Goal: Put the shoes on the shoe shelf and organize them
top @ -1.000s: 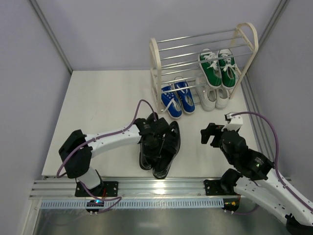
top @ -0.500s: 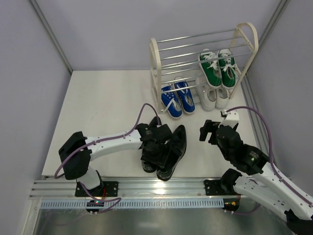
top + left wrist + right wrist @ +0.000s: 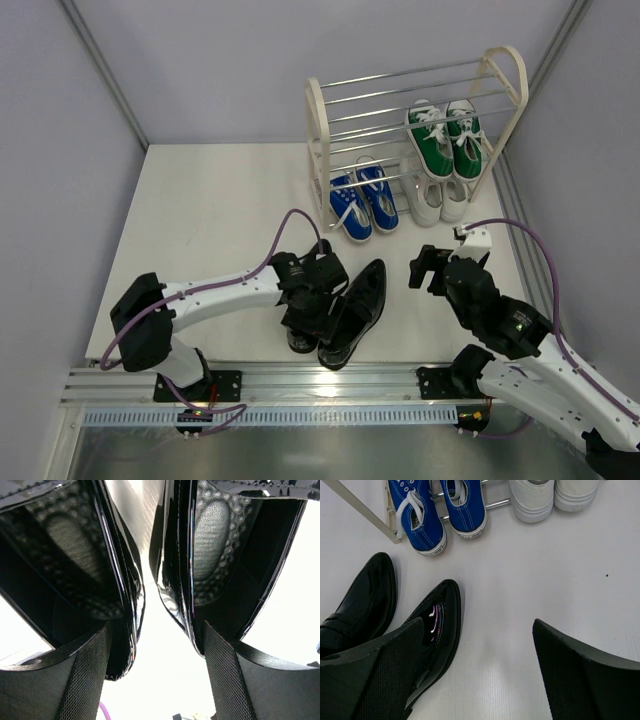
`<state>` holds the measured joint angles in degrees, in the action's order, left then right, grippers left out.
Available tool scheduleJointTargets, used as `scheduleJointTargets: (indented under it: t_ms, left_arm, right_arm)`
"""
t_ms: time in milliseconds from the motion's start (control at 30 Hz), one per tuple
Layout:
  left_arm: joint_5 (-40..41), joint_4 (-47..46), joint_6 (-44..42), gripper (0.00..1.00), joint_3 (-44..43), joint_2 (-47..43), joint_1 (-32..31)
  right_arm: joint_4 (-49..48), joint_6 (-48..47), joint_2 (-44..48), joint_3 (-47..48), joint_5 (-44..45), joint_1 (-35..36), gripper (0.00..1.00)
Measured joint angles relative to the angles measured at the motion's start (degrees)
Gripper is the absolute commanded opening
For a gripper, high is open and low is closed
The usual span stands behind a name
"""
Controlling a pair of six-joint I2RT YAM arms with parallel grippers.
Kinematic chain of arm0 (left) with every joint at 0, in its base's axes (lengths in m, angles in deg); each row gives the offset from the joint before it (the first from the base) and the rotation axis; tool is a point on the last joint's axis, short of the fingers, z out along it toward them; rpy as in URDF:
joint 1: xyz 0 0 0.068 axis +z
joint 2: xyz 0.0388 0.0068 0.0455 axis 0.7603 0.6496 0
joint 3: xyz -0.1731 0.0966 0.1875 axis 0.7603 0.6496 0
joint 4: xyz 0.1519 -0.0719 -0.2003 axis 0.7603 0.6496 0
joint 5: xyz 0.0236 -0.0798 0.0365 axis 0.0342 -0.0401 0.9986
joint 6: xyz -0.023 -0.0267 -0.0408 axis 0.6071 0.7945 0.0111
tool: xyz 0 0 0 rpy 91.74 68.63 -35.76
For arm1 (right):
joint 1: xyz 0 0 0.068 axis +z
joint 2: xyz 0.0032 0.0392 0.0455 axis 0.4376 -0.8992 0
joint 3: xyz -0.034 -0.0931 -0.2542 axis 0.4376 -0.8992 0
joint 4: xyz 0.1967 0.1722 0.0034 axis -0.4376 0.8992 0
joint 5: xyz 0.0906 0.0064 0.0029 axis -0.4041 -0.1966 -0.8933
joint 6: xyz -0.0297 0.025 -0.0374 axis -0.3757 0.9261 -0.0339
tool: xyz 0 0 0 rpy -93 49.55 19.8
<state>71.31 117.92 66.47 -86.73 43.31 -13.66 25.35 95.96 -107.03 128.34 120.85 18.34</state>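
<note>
I need to bring my left gripper down and outward from the black shoes' heels next, so that one finger goes into the opening of each shoe.
The glossy black leather shoes lie side by side on the table near its front edge, toes pointing toward the shoe shelf. My left gripper hovers over their heels, open. In the left wrist view its fingers stand one by each heel opening, with bare table between them and nothing pinched. My right gripper is open above bare table just right of the black shoes. On the shelf sit green sneakers, with blue sneakers and white sneakers lower down.
The blue sneakers and white sneakers stick their heels out past the shelf's front rod. The shelf's upper rods hold the green sneakers. Grey walls close the sides; a metal rail runs along the near edge.
My left gripper has opened and let go of the black shoes, which shifted slightly right and nearer the front edge. The right gripper barely moved.
</note>
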Motion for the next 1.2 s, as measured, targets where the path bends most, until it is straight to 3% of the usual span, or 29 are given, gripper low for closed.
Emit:
scheduleJointTargets:
  t_ms: [333, 800, 1200]
  left_arm:
    - [1.44, -1.05, -1.07, 0.67, 0.57, 2.56, 0.04]
    - [14.6, 4.26, -5.42, 0.68, -7.76, 11.39, -0.22]
    - [14.47, 1.84, -8.02, 0.64, -8.48, 13.73, -0.22]
  right_arm:
    - [-0.02, 0.04, 0.0, -0.04, -0.07, 0.02, 0.9]
    - [0.04, 0.37, 1.11, -1.25, -0.17, 0.0, 0.9]
    - [0.09, 0.44, 1.99, -1.84, -0.17, 0.02, 0.9]
